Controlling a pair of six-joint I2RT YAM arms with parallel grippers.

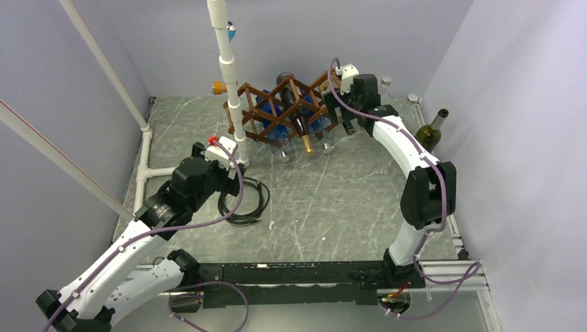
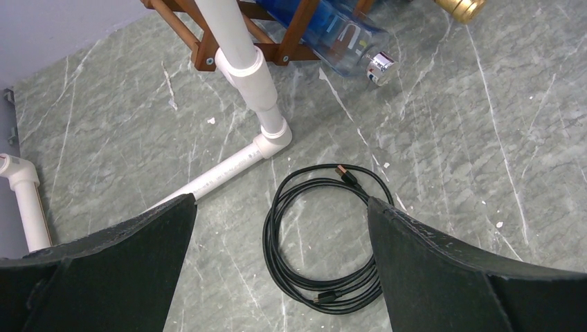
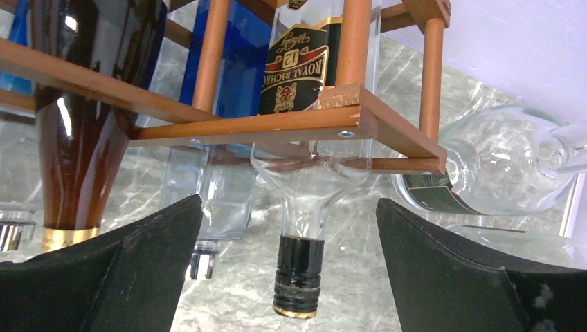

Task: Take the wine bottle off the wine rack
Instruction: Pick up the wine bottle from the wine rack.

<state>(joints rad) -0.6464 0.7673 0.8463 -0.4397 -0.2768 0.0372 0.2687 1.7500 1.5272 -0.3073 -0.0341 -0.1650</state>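
My right gripper lowers its open fingers astride the clear bottle's neck, beside the black cap, and closes next. The bottle's neck juts free of the rack and lies below.
The dark brown wine rack point(image 1: 287, 104) stands at the back of the table with several bottles lying in its cells. The wine bottle point(image 1: 302, 128) is dark brown glass with a gold foil top, neck toward the near side; it also shows at the left of the right wrist view point(image 3: 76, 138). My right gripper point(image 1: 338, 114) is at the rack's right end, open. A clear bottle's black-capped neck point(image 3: 297, 277) hangs between its fingers point(image 3: 138, 263), untouched. My left gripper point(image 2: 280, 199) is open over the table, in front of the rack's left end, holding nothing.
A white PVC pipe frame point(image 1: 232, 76) rises just left of the rack. A coiled black cable point(image 2: 325, 235) lies under the left gripper. Blue bottles point(image 2: 332, 31) fill the rack's left cells. Clear bottles point(image 3: 505, 162) stand right of the rack. A green bottle point(image 1: 430, 130) stands by the right wall.
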